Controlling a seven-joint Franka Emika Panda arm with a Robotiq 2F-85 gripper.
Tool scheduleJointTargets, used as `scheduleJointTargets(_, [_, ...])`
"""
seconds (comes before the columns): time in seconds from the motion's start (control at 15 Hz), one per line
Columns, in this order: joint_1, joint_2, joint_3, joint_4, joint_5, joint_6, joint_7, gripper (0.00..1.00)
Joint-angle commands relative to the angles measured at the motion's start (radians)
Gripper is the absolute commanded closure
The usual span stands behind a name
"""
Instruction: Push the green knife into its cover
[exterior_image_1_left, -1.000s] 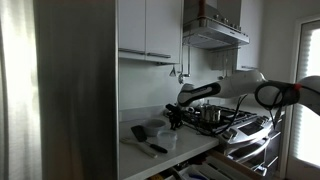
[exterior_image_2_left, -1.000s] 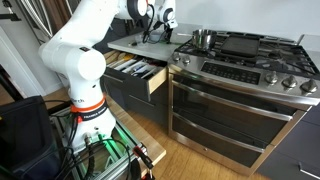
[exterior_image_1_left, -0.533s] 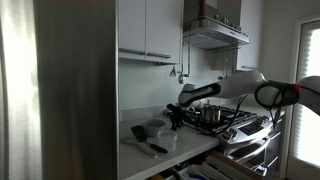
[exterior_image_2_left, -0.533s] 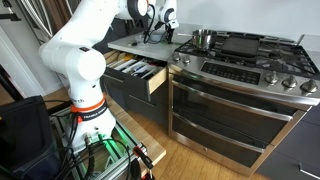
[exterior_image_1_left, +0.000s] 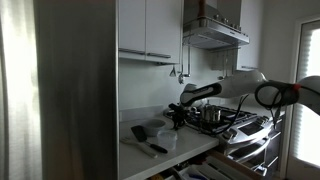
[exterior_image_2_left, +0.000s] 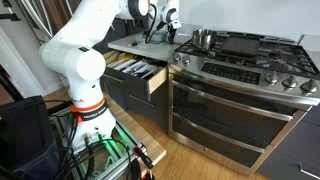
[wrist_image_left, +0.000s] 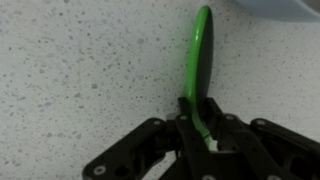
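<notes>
The knife (wrist_image_left: 202, 55) goes back toward the open drawer next. My gripper then releases it on the bare front counter, since that clear space lies back from my gripper.
In the wrist view a slim green knife (wrist_image_left: 202, 55) is held in my gripper just over the speckled white counter (wrist_image_left: 80, 70), running from between my fingers up toward the top edge. My gripper (wrist_image_left: 198, 128) is shut on its lower, thin end. I cannot tell the cover apart from the knife; the upper green part is broader and smooth. In both exterior views the gripper (exterior_image_1_left: 178, 117) (exterior_image_2_left: 172, 41) is low over the counter beside the stove, and in the second the knife shows as a thin green strip under it.
A pale rounded object (wrist_image_left: 285, 6) sits at the wrist view's top right, just past the knife tip. A dark flat tool (exterior_image_1_left: 142, 135) lies on the counter. A pot (exterior_image_2_left: 203, 39) stands on the stove. A drawer (exterior_image_2_left: 135, 72) is open below the counter.
</notes>
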Motion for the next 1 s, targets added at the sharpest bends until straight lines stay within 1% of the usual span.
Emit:
scheduleJointTargets(0.0, [-0.030, -0.031, -0.018, -0.066, -0.007, 0.014, -0.021, 0.95])
scheduleJointTargets(0.27, [-0.034, -0.046, -0.020, -0.081, -0.008, 0.009, -0.035, 0.95])
scheduleJointTargets(0.33, [-0.037, -0.047, -0.011, -0.079, -0.004, -0.007, -0.054, 0.95])
scheduleJointTargets(0.4, [-0.045, -0.047, 0.012, -0.071, -0.006, -0.041, -0.079, 0.95])
scheduleJointTargets(0.6, [-0.048, -0.077, 0.040, -0.079, -0.005, -0.175, -0.178, 0.95])
scheduleJointTargets(0.8, [-0.053, -0.111, 0.054, -0.084, -0.005, -0.327, -0.285, 0.95])
scheduleJointTargets(0.93, [-0.051, -0.128, 0.065, -0.084, -0.004, -0.399, -0.370, 0.95])
